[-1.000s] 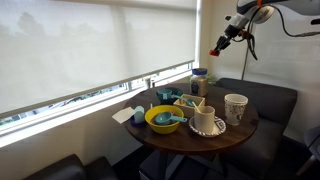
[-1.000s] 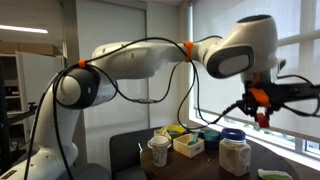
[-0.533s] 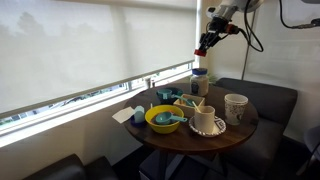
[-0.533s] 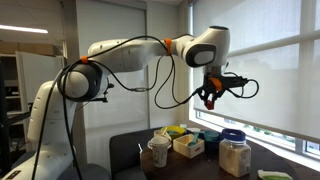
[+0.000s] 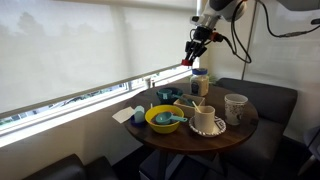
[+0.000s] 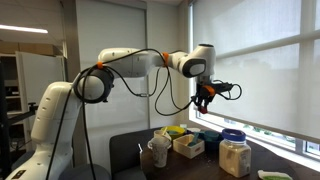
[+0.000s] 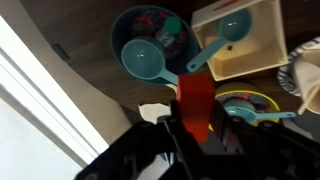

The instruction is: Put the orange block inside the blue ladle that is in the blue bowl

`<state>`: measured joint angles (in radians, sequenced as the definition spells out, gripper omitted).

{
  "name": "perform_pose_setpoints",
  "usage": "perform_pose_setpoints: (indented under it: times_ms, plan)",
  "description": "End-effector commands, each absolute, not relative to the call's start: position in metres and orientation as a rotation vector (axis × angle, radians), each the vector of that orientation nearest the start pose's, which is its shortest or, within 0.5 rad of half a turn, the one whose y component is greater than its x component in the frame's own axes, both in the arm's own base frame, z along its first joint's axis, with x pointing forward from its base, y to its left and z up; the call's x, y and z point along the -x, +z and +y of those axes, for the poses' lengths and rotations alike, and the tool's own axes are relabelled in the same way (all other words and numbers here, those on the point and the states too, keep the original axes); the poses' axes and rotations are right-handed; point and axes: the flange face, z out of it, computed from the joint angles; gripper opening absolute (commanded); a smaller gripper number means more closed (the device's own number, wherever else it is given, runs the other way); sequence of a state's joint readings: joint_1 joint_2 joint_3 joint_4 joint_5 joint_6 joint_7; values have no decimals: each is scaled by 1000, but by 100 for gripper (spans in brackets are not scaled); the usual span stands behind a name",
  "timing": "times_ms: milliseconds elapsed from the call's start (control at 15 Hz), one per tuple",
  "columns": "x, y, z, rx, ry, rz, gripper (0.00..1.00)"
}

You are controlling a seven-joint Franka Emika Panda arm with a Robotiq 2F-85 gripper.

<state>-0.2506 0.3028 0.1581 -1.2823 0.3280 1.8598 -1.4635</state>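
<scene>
I will move my gripper down and away from my base next, over the cup of the blue ladle (image 5: 166,95) (image 7: 144,58).
My gripper (image 5: 188,59) is high above the round table, shut on the small orange-red block (image 5: 187,61). It shows the same way in the other exterior view (image 6: 203,98). In the wrist view the block (image 7: 196,100) stands between the black fingers of my gripper (image 7: 197,128). Beyond it lies the blue bowl (image 7: 130,24) with the blue ladle (image 7: 146,60) resting in it, cup up. In an exterior view the blue bowl (image 5: 167,96) sits at the table's window side, well below the gripper.
A yellow bowl (image 5: 162,121) holds a blue utensil. A cream box (image 7: 262,45) holds another blue ladle (image 7: 234,27). White cups (image 5: 236,106) (image 5: 205,122), a blue-lidded jar (image 5: 199,80) and a white napkin (image 5: 130,115) crowd the table (image 5: 190,140). The window blind is close behind.
The arm has swung across with the orange block held, from off to the side of the table towards the window side, and has come somewhat lower. The table's objects have not moved.
</scene>
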Motion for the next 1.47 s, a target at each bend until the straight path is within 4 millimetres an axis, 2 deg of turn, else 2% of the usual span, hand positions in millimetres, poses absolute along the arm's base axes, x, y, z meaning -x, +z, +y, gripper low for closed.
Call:
perform_pose_setpoints:
  times_ms: [0, 333, 667, 733, 867, 1067, 1200, 1267, 1333, 1400]
  plan:
    - [-712, 591, -49, 2437, -806, -1950, 8]
    - [-738, 553, -25, 2380, -775, -2052, 8]
    - [-753, 544, -12, 2340, -770, -2094, 8]
    - [-754, 544, -11, 2339, -761, -2090, 58]
    - [-755, 545, -11, 2331, -762, -2103, 66]
    - [-753, 555, -16, 2322, -777, -2104, 89]
    - [-743, 570, -28, 2315, -777, -2100, 99]
    - [-736, 578, -38, 2296, -771, -2094, 100]
    - [-719, 585, -55, 2224, -746, -2073, 100]
    - [-741, 565, -33, 2306, -761, -2068, 98]
